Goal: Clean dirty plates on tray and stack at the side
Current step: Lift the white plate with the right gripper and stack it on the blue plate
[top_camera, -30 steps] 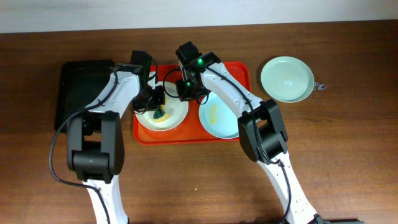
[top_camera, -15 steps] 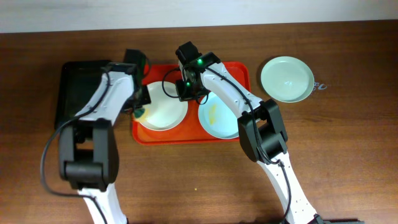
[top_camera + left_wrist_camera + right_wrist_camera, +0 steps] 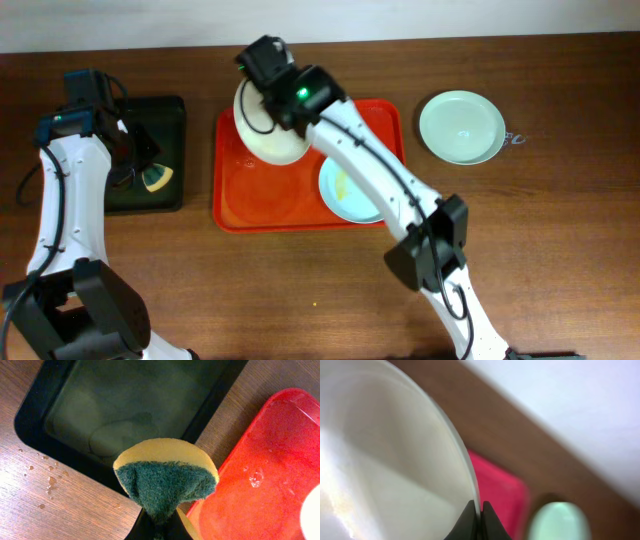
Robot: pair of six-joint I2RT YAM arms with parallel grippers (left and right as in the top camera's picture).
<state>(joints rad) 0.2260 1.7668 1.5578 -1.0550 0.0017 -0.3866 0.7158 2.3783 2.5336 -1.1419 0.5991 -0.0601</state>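
Observation:
I will next move my right gripper to the right in the overhead view, lower the white plate onto the pale mint green plate (image 3: 461,127) (image 3: 560,522) and release it, as the green plate is bare.
My right gripper (image 3: 272,88) is shut on the rim of the cream-white plate (image 3: 268,135) and holds it tilted above the left half of the red-orange tray (image 3: 260,205). The rim sits between the jaws (image 3: 478,515) in the right wrist view, where the plate (image 3: 385,465) fills the left. The pale blue plate (image 3: 345,190), with a yellowish smear, lies in the tray's right half. The pale mint green plate (image 3: 461,127) lies on the table to the right. My left gripper (image 3: 140,168) is shut on a yellow and green sponge (image 3: 165,477) over the black tray's right edge.
A black rectangular tray (image 3: 150,150) stands left of the red-orange tray; it also shows in the left wrist view (image 3: 125,405). Water drops lie on the wood beside it (image 3: 47,482). The red-orange tray's corner (image 3: 260,475) is wet. A small object (image 3: 515,138) lies by the mint plate.
My left gripper has carried the sponge from the cream-white plate leftwards to the black tray. My right gripper has lifted the cream-white plate off the red-orange tray and tilted it.

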